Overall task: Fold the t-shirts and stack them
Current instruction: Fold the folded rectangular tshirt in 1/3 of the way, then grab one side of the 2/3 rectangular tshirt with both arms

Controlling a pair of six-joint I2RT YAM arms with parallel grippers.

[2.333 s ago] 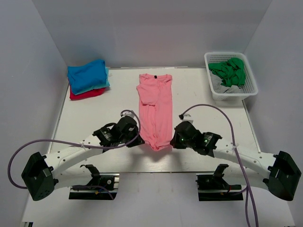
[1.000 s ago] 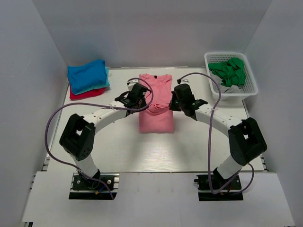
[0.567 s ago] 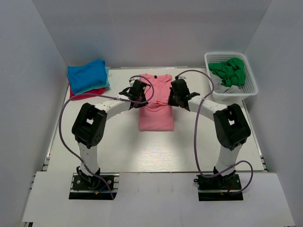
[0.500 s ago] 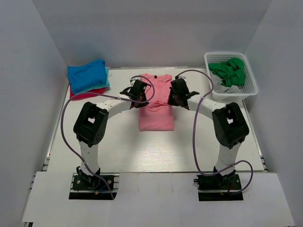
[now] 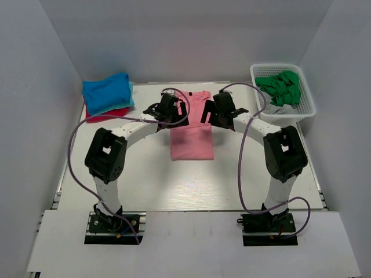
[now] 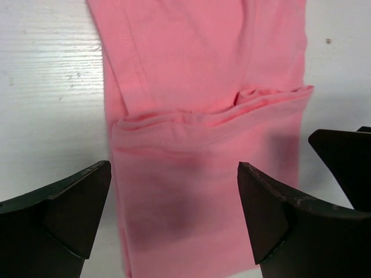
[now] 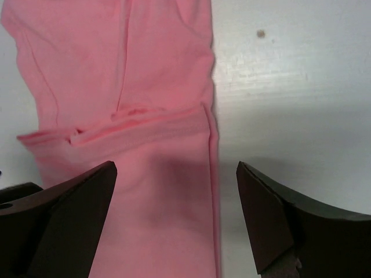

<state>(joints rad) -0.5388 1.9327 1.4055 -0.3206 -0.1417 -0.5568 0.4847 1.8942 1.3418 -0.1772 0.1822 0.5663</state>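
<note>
The shirt's near corner on the blue stack's side [image 5: 173,158] lies uncovered. My left gripper will pull its fingers back and down onto it next.
The salmon-pink t-shirt [image 5: 192,139] lies folded in half in the middle of the table, its doubled edge [image 6: 208,116] lying across the upper part. My left gripper [image 5: 174,116] hovers open over the fold's left end, pink cloth [image 6: 197,191] showing between its dark fingers [image 6: 64,214]. My right gripper [image 5: 210,117] hovers open over the right end, above the shirt's side edge [image 7: 211,174]. Neither holds anything. A bright blue t-shirt [image 5: 106,91] tops a folded stack at the far left, with teal and red [image 5: 107,114] ones under it.
A white mesh basket [image 5: 301,113] with green [image 5: 281,87] and grey cloth stands at the far right corner. Grey walls close in the table on three sides. The right gripper's finger [image 6: 348,156] shows at the right edge of the left wrist view.
Both grippers carried the shirt's lower end up over its upper half, then opened and let the cloth go. They now sit above the fold.
</note>
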